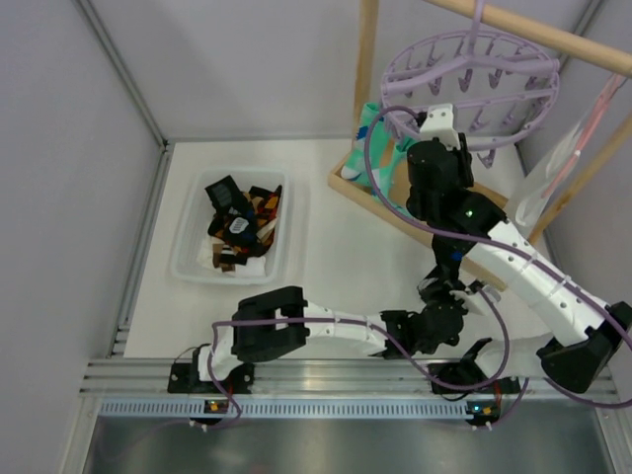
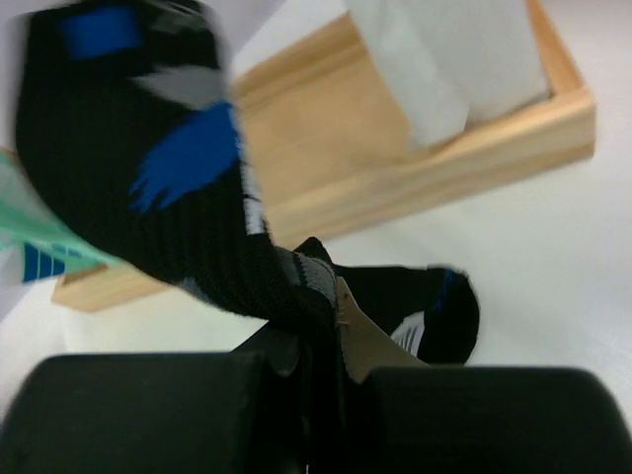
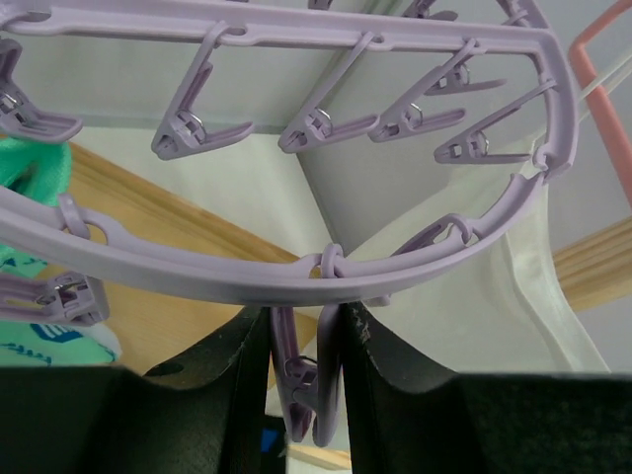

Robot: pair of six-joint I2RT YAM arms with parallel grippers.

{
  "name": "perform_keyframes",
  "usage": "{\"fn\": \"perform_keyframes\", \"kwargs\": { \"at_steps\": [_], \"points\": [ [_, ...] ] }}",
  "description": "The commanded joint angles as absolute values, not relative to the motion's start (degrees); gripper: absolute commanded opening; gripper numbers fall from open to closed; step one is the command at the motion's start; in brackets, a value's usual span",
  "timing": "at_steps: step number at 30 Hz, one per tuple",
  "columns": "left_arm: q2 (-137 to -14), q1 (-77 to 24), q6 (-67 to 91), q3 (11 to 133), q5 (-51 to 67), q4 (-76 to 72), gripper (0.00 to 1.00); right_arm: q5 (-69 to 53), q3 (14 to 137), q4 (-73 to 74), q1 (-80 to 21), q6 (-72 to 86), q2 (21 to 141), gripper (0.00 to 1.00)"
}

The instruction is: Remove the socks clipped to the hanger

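Next, my left gripper first carries the black sock outward, away from the rack, to release it over the removed socks in the clear bin.
The lavender hanger [image 1: 474,84] hangs from the wooden rack's bar at the back right. My right gripper [image 1: 434,138] is up under its ring [image 3: 296,276]. In the right wrist view the gripper [image 3: 301,331] is shut on a dangling clip peg [image 3: 311,385], squeezing it. My left gripper [image 1: 446,262] sits low under the right arm. In the left wrist view it [image 2: 316,346] is shut on a black sock [image 2: 148,168] with blue and grey patches. Mint socks [image 1: 377,148] hang at the hanger's left side.
A clear bin [image 1: 188,262] at the left holds several removed socks [image 1: 237,227]. The wooden rack base [image 1: 380,202] lies under the hanger, with its upright post [image 1: 366,59] behind. A pink hanger [image 1: 583,123] and a white garment hang at the far right.
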State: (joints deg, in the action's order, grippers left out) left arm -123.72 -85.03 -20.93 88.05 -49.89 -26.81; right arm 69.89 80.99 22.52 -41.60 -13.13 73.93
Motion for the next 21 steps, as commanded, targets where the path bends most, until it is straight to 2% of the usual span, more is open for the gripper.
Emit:
{"fn": "perform_keyframes", "kwargs": {
  "at_steps": [1, 5, 8, 9, 13, 17, 21],
  "points": [
    [-113.1, -83.9, -13.8, 80.6, -53.3, -29.4, 0.0, 63.9, 81.5, 25.2, -40.1, -8.3, 70.5, 0.26],
    [-103.2, -82.5, -9.0, 68.6, -57.0, -29.3, 0.0, 49.9, 78.9, 28.5, -36.4, -2.0, 67.1, 0.27],
    [-95.2, -81.8, -7.9, 59.9, -61.1, -29.0, 0.0, 39.7, 75.4, 27.7, -33.8, -0.4, 62.9, 0.38],
    [-91.5, -81.6, -6.7, 57.1, -63.2, -25.7, 0.0, 37.6, 74.7, 27.6, -32.9, 1.4, 61.0, 0.46],
    [-82.5, -76.3, 5.2, 54.1, -62.5, -10.3, 0.0, 31.5, 72.2, 27.2, -31.0, 3.7, 56.6, 0.61],
    [-75.6, -69.3, 12.9, 54.8, -61.5, 2.7, 0.0, 26.7, 71.8, 28.8, -31.0, 6.0, 52.1, 0.65],
    [-68.6, -63.6, 14.8, 58.6, -60.6, 12.0, 0.0, 23.2, 70.1, 30.3, -31.0, 7.0, 47.5, 0.75]
  ]
}}
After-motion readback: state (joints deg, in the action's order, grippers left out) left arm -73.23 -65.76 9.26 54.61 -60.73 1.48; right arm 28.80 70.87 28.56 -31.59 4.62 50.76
